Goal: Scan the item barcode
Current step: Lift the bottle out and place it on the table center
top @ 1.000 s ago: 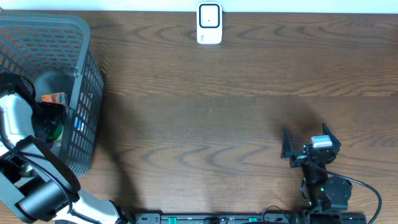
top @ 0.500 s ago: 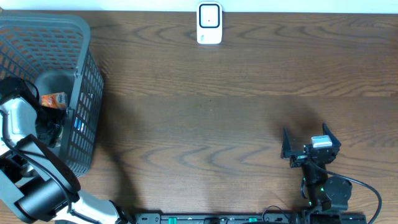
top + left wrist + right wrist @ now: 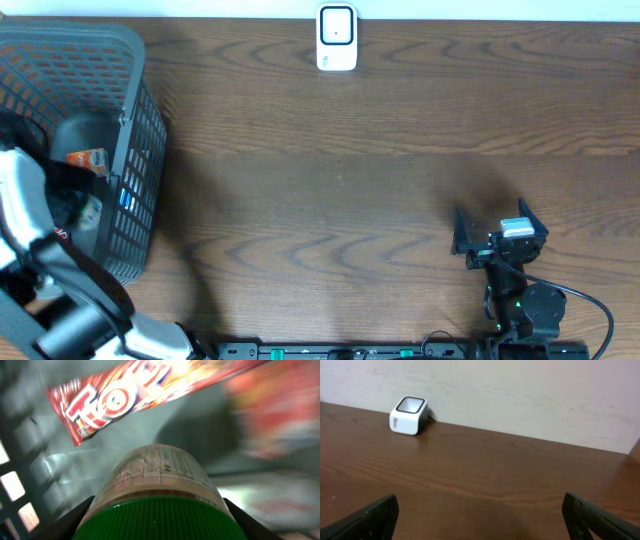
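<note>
I will next use my left gripper to carry the jar [image 3: 160, 472] up over the basket's side, then down, and release it on the tabletop's empty part before the scanner.
In the left wrist view a jar [image 3: 160, 472] with a green ribbed lid [image 3: 159, 519] and a pale printed label fills the space between my left gripper's [image 3: 159, 522] dark fingers, which press on both sides of it. From overhead, that gripper [image 3: 82, 208] is inside the grey basket [image 3: 140, 150] at the far left, with the jar partly hidden by the arm. The white barcode scanner [image 3: 337, 38] stands at the table's far edge, also seen at a distance in the right wrist view [image 3: 408, 415]. My right gripper [image 3: 493, 226] rests open near the front right, nothing between its fingers [image 3: 480, 515].
A red snack packet [image 3: 150, 387] lies in the basket just beyond the jar, and an orange packet [image 3: 87, 157] shows beside the arm. The basket's mesh walls surround the left gripper. Brown wooden table [image 3: 340, 190] stretches between basket, scanner and right arm.
My left gripper has narrowed onto the jar inside the basket and the arm has risen slightly. The right arm has not moved.
</note>
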### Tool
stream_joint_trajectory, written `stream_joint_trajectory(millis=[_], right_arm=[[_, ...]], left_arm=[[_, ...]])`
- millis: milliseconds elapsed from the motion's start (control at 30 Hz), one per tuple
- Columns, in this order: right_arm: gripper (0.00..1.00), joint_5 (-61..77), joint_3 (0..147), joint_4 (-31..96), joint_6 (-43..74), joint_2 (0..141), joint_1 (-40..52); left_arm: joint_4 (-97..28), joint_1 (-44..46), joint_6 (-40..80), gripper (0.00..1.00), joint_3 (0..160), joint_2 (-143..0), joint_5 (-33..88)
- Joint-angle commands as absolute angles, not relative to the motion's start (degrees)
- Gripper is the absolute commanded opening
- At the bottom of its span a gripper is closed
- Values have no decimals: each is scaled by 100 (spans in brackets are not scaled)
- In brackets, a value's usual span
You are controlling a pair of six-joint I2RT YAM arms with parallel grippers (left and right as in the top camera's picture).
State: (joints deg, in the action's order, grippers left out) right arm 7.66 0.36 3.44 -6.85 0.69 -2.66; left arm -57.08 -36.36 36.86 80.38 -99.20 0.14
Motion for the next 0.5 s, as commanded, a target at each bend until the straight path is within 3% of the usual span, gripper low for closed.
stream_joint_trajectory(millis=[0, 267, 467], right_arm=[[99, 735, 30, 368, -624, 38, -215], [99, 735, 30, 366, -624, 38, -215], [99, 735, 30, 366, -624, 38, -215]], left_arm=[[-5841, -3656, 3564, 54, 8868, -8875, 703], [-5229, -3395, 3868, 58, 9411, -7085, 2853], [-4775, -1678, 4084, 60, 9411, -6565, 2888]])
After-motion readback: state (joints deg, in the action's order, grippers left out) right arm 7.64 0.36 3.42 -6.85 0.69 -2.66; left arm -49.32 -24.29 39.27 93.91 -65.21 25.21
